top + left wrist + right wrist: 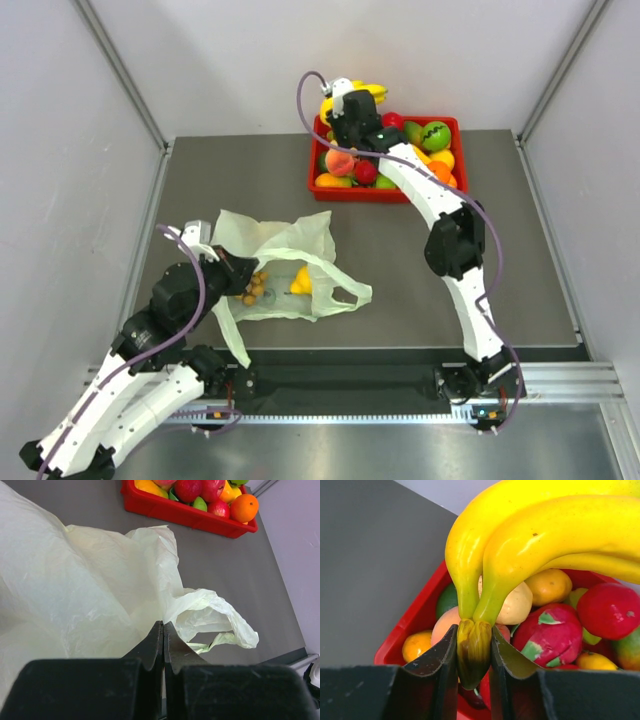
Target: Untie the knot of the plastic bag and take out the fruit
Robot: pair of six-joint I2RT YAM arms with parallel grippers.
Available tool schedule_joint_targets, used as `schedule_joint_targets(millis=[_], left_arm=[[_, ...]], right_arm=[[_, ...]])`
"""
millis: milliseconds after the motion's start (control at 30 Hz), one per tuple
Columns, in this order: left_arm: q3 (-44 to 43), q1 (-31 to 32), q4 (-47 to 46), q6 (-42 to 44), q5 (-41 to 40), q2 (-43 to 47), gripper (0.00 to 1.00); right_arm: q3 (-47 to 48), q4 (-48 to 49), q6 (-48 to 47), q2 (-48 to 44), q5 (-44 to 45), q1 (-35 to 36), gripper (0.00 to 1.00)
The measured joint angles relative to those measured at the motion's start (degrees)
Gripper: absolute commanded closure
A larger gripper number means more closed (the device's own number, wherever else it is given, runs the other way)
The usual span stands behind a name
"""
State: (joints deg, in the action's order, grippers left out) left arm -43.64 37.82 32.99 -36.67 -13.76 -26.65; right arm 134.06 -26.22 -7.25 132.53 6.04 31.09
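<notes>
My right gripper lowers the banana bunch (545,535) slightly next, then releases the bunch's stem, as the bunch already hangs over the red tray.
The pale green plastic bag (285,250) lies open on the table, and it fills the left and middle of the left wrist view (75,595). Its handle loops (345,292) lie loose; I see no tied knot. Tan-brown berries (254,288) and a small yellow piece (301,280) show inside it. My left gripper (238,270) is shut on the bag's left edge (163,625). My right gripper (345,103) is shut on the stem of the yellow banana bunch (545,535), holding it above the red tray (380,195). A round green dark-marked fruit (436,134) lies in the tray.
The red tray (410,625) at the back holds oranges (245,507), red apples (189,489), a peach (339,161) and other fruit. Grey walls close in left, right and back. A metal rail runs along the near table edge.
</notes>
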Motion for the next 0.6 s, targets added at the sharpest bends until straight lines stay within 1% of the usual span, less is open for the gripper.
schedule_joint_targets(millis=[233,367,433,467,500,533,567,600], left_arm=[[1.14,0.0,1.01,-0.96,0.42,1.05,1.0],[1.4,0.0,1.38,-1.2,0.44,1.53,1.0],[1.44,0.0,1.46,-1.29,0.44,1.73,1.0],[1.44,0.0,1.53,-1.36,0.44,1.79,1.0],[1.44,0.0,1.55,-1.38,0.44,1.79,1.0],[1.44,0.0,1.66,-1.38,0.42,1.79,1.0],[1.44,0.0,1.79,-1.38,0.42,1.79,1.0],[1.44,0.0,1.86,-1.38,0.39,1.79,1.0]], right_arm=[[1.18,-0.02,1.14,5.07,-3.3,-0.2,1.0],[3.67,0.46,1.36,6.8,-4.24,-0.42,0.99],[3.74,0.48,1.73,6.86,-4.55,-0.66,0.69],[3.74,0.48,2.1,6.86,-4.68,-0.85,0.6],[3.74,0.48,2.43,6.86,-4.63,-1.03,0.47],[3.76,0.59,2.73,6.88,-4.7,-1.29,0.4],[3.76,0.63,2.8,6.86,-4.61,-1.49,0.37],[3.76,0.74,2.97,6.86,-4.59,-1.75,0.28]])
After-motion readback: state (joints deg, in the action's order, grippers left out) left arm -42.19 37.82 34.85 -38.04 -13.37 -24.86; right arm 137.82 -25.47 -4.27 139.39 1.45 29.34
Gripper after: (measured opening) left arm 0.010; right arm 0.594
